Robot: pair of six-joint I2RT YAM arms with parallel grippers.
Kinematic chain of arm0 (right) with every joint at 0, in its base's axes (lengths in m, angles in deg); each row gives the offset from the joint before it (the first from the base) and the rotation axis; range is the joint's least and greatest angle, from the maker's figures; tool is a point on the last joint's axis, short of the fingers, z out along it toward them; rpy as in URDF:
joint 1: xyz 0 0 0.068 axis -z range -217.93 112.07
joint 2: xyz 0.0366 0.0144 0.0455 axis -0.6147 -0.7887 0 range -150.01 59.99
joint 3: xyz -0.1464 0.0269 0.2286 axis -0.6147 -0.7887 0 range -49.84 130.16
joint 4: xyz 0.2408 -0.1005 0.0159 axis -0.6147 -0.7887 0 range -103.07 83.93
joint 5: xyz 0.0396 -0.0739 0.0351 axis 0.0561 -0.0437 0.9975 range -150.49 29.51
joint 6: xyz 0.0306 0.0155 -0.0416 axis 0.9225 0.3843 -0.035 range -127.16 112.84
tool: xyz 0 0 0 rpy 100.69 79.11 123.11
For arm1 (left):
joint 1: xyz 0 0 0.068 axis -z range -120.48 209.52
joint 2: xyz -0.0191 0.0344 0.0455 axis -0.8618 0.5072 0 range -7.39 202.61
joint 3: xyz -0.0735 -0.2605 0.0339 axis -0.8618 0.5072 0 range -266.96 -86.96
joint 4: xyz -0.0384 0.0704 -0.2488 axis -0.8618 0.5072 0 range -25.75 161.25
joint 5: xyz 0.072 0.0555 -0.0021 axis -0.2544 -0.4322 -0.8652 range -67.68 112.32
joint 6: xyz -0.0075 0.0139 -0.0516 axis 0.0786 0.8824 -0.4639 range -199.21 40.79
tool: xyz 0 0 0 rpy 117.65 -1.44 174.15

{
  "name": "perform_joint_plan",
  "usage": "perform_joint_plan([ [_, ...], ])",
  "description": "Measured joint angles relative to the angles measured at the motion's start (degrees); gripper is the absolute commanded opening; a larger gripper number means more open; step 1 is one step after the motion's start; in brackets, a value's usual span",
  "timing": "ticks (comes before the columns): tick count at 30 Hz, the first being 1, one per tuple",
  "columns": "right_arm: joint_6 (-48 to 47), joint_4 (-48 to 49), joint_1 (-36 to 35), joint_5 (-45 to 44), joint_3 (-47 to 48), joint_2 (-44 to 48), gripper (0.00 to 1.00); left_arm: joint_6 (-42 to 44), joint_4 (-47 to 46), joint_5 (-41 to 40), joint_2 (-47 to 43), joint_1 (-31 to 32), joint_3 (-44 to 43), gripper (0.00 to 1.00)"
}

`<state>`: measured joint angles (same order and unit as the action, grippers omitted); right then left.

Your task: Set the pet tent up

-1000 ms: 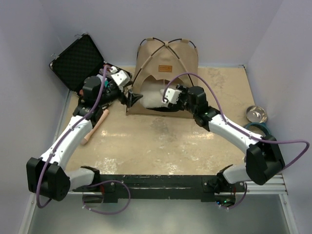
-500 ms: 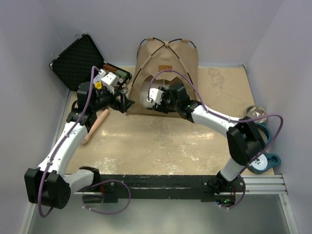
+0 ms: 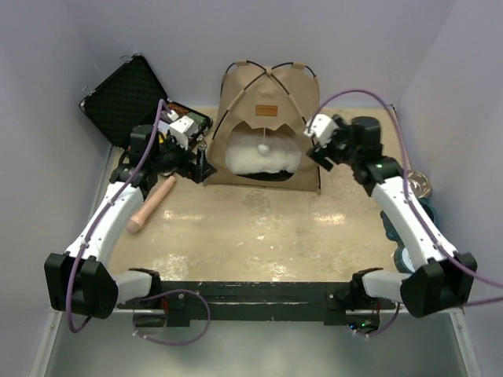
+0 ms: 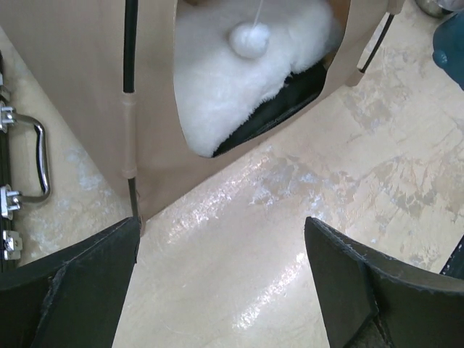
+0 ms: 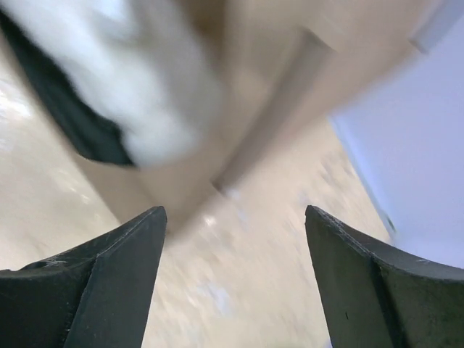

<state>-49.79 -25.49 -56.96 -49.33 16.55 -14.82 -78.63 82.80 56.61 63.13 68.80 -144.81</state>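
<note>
My right gripper swings to the right in the top view and down onto the metal bowl's tent-facing rim next, since the wall crowds the bowl's other side.
The tan pet tent (image 3: 271, 102) stands upright at the back of the table. Its two black poles (image 3: 271, 71) cross on top, with a brown patch (image 3: 267, 110) below them. A white pompom (image 3: 264, 148) hangs in the arched doorway. A white cushion (image 3: 263, 162) lies inside. My left gripper (image 3: 204, 167) is open and empty beside the tent's front left corner. The left wrist view shows the gripper (image 4: 221, 283), the tent wall (image 4: 72, 80), a pole (image 4: 130, 43) and the pompom (image 4: 249, 40). My right gripper (image 3: 321, 159) is open and empty at the front right corner. The right wrist view (image 5: 235, 283) is blurred.
An open black foam-lined case (image 3: 126, 98) stands at the back left, its handle (image 4: 40, 156) close to the left gripper. A tan wooden stick (image 3: 149, 206) lies under the left arm. A metal bowl (image 3: 416, 182) and teal objects (image 3: 389, 224) sit at the right. Walls stand at the left, back and right.
My right gripper has pulled out of the tent doorway and swung to the tent's right front corner. The cushion now lies inside. The left gripper has moved down and a little sideways.
</note>
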Motion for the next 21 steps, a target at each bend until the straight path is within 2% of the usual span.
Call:
perform_joint_plan([
  [5,-0.85,-4.72,16.33,-2.36,-0.44,7.41,0.8,0.57,-0.22,0.57,-0.24,-0.15,-1.77,1.0],
  [7,-0.72,-4.59,22.12,-5.68,-1.33,6.29,0.79,0.55,-0.46,0.7,-0.33,-0.22,-2.12,0.99],
  [10,0.59,-4.07,27.98,-10.56,-1.75,-0.68,0.8,0.55,-0.66,0.87,-0.35,-0.22,-2.36,1.0],
  [15,2.84,0.2,32.22,-18.25,-1.84,-17.55,0.8,0.9,-0.33,0.9,-0.35,-0.22,-2.86,1.0],
  [21,5.68,3.43,32.76,-22.6,-0.2,-28.28,0.79,2.27,0.52,0.81,-0.37,-0.22,-3.23,1.0],
])
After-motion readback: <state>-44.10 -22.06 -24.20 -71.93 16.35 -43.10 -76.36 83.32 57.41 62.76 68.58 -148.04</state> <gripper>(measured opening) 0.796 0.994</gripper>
